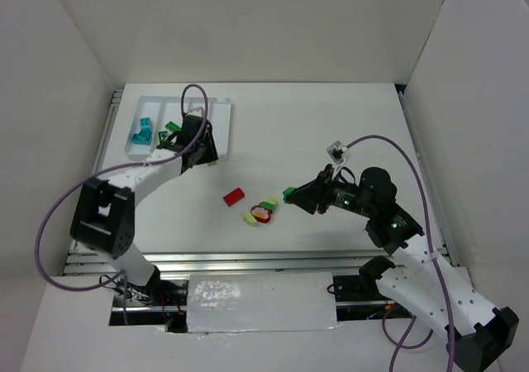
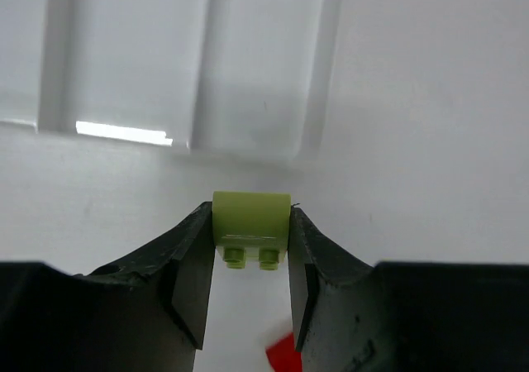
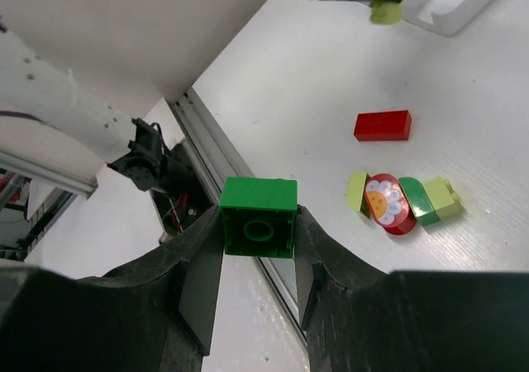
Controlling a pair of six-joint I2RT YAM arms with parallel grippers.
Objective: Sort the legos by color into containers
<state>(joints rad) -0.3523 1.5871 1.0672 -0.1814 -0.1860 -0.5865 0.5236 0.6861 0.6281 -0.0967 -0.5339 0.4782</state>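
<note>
The left gripper will move outward over the tray's empty end section [image 2: 263, 50] and let go of the yellow-green brick [image 2: 251, 227], because that section is outward of the gripper.
The white tray [image 1: 221, 112] with long compartments lies at the back left; teal bricks [image 1: 141, 134] sit in its left compartment and a green brick [image 1: 173, 127] in the one beside it. My left gripper [image 1: 207, 159] is shut on a yellow-green brick [image 2: 251, 227], just in front of the tray's near right end [image 2: 248, 145]. My right gripper [image 1: 291, 194] is shut on a green brick [image 3: 259, 217] and holds it above the table. A red brick [image 1: 234, 196] and a small cluster of yellow-green, red flower-printed and green pieces [image 1: 261, 212] lie mid-table; the cluster also shows in the right wrist view [image 3: 401, 200].
White walls enclose the table on three sides. A metal rail [image 1: 248, 260] runs along the near edge between the arm bases. The left arm's cable [image 1: 50, 223] loops beside the table's left side.
</note>
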